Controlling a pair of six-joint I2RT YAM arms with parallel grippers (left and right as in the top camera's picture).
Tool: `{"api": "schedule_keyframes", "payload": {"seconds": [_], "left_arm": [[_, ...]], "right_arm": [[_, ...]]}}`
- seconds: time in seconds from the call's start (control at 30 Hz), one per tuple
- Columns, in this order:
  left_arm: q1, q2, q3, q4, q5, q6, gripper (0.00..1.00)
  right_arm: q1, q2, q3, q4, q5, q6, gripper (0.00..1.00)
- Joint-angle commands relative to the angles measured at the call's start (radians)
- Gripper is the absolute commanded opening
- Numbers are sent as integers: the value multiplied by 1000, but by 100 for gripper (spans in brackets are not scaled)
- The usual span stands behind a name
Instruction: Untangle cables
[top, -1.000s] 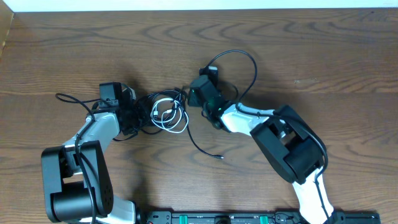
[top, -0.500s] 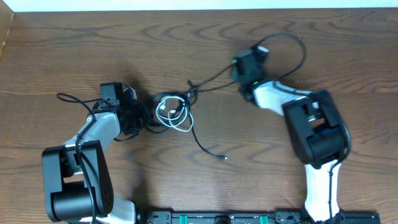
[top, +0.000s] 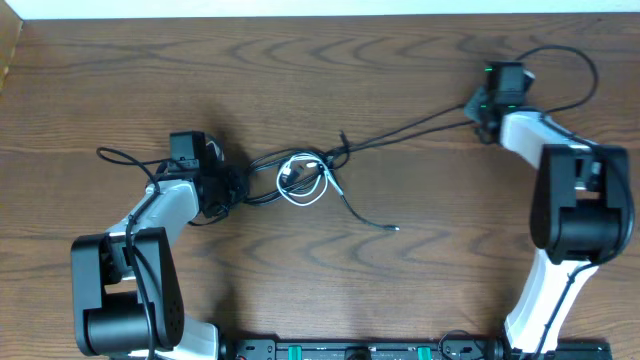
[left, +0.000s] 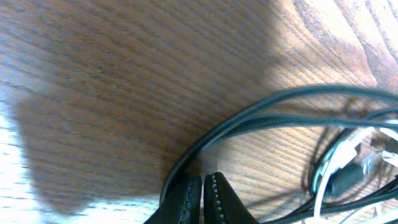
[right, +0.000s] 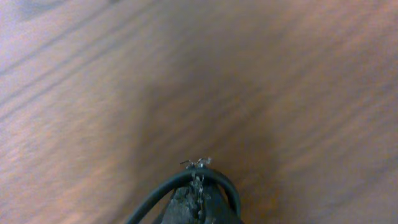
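Note:
The left gripper will pull to the left in the overhead view next, over bare tabletop, because the tangled cables still bunch together, but the thin black cable will slip out of its shut fingers.
The cables lie mid-table: a tangle of thin black cords (top: 245, 185) with a short white cable (top: 305, 182) looped in it. One black cable (top: 410, 128) is stretched taut from the tangle to my right gripper (top: 481, 106), which is shut on it. In the right wrist view that cable (right: 163, 186) bends over the closed fingertips (right: 198, 180). Another black end (top: 372, 218) trails toward the front. My left gripper (top: 218, 186) sits at the tangle's left end. Its jaws (left: 204, 190) are closed, with black cords (left: 249, 118) curving round them. The white cable also shows at the right edge of the left wrist view (left: 336, 158).
A black cord loops past the right arm at the far right (top: 585, 75), and another loops left of the left arm (top: 115, 155). The wooden table's back edge (top: 320, 16) runs along the top. A rail with connectors (top: 350, 350) lies along the front edge.
My right gripper has moved far right and back with the black cable, drawing it taut. The tangle and white loop slid right a little. The left gripper has hardly moved.

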Motion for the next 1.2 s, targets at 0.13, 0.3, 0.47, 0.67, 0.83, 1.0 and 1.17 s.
{"api": "schedule_keyframes", "payload": {"seconds": [0.13,0.3,0.47,0.67,0.83,1.0,1.17], "left_arm": [[68,114,-52,-45,-299,-46,12],[185,114,-52,-84,-297,-92,12],[291,116,-53,-107,-260,-99,11],[381,116,-74,-108,-261,-133,11],[459,116,-91,-92,-178,-142,8],[416,116,-91,-47,-39,-58,10],[332,91,-68,-29,120,54,23]], "right_arm": [[-306,186,-117,-148,-39,-55,1],[-401,186,-118,-173,-105,-64,1],[-448,186,-118,-192,-120,-108,1],[-462,186,-117,-199,-120,-113,1],[-459,186,-117,-198,-127,-112,1],[-459,186,-117,-191,-217,-115,2],[-453,144,-114,-193,-412,-121,16]]}}
